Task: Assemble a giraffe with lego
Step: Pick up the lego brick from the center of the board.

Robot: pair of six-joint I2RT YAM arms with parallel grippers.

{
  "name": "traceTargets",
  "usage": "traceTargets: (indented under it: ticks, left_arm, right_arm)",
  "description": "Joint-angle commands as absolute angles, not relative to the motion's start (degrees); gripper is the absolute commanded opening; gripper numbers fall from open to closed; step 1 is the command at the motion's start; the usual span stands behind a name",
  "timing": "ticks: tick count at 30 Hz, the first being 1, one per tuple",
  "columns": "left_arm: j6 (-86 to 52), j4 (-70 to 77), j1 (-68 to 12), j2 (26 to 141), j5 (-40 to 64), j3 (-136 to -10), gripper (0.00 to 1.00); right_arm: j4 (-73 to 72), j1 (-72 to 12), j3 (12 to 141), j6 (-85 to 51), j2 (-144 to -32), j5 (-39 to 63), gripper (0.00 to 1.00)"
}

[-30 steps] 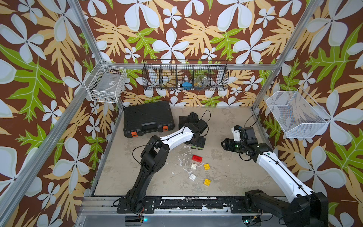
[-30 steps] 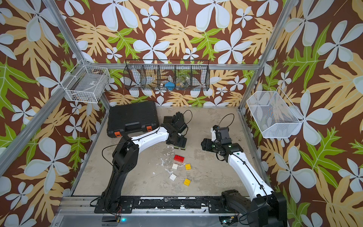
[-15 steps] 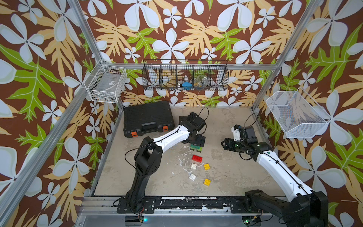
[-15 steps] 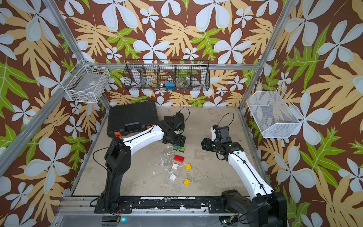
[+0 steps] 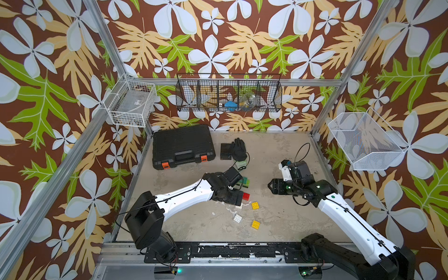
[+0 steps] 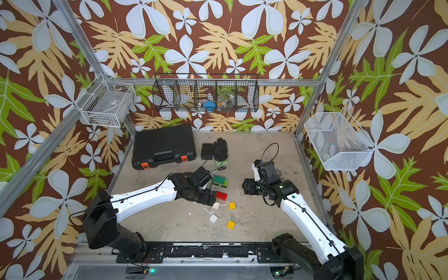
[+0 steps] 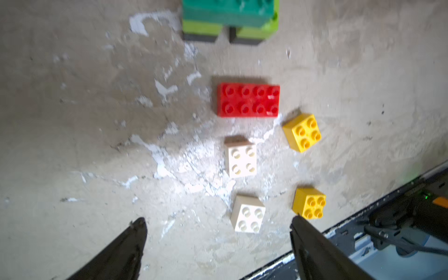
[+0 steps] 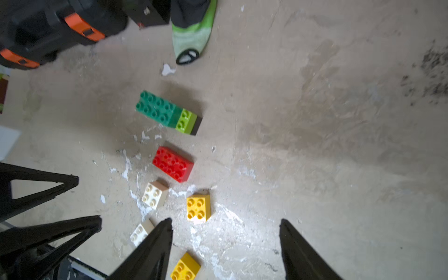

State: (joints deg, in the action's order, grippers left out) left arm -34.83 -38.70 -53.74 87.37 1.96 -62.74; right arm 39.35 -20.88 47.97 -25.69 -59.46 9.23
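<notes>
I will move my left gripper back and down over the sides of the near white brick (image 5: 238,218) (image 7: 248,217) and close, since the brick stands clear of the other bricks.
The giraffe's lower part (image 5: 244,181) (image 6: 220,180) is a dark green brick on lime and black bricks, also in the left wrist view (image 7: 230,17) and the right wrist view (image 8: 157,109). In front of it lie loose lego: a red brick (image 5: 246,196) (image 7: 248,100), two white ones (image 7: 240,160) (image 7: 248,214) and two yellow ones (image 7: 303,132) (image 7: 309,203). My left gripper (image 5: 238,198) (image 7: 218,224) hangs open and empty over the red and white bricks. My right gripper (image 5: 272,186) (image 8: 225,223) is open and empty to their right.
A black case (image 5: 183,145), a small black box (image 5: 226,151) and a black-and-green glove (image 5: 238,150) lie at the back left. Wire baskets (image 5: 229,93) hang on the walls. A metal rail (image 5: 218,252) runs along the front edge.
My left gripper has swung from beside the green assembly toward the front, over the red and white bricks. The assembly stays on the floor. The right arm has barely moved.
</notes>
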Motion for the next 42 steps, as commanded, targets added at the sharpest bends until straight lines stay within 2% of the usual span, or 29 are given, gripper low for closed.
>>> traceTargets:
  ticks: [1,8,15,21,31,34,42]
  left_arm:
    - [-40.01,-36.27,-58.20,85.07,1.03,-59.27,0.92]
    - [-42.66,-32.29,-65.59,84.94,-2.53,-54.56,0.89]
    - [-40.31,-29.17,-65.59,89.92,-3.96,-55.72,0.88]
    - [-37.32,-29.23,-65.59,93.23,-3.51,-56.37,0.84]
    - [-37.02,-26.61,-65.66,96.74,-3.56,-55.48,0.72]
    - [-37.23,-26.11,-65.71,97.53,-3.44,-55.57,0.63]
    - [-37.06,-26.60,-65.74,98.01,-3.57,-56.50,0.28]
  right_arm:
    - [40.57,-21.28,45.28,-30.06,-58.63,9.49,0.72]
    - [38.50,-22.48,44.42,-32.09,-59.40,11.90,0.72]
    - [39.23,-22.76,43.43,-31.51,-55.93,11.37,0.71]
    - [41.76,-22.64,47.41,-28.37,-57.51,8.36,0.72]
    - [42.66,-22.15,47.60,-26.04,-57.19,9.65,0.72]
    - [42.54,-21.42,47.29,-25.93,-56.53,10.10,0.72]
    - [42.36,-20.21,46.50,-25.58,-56.00,10.54,0.72]
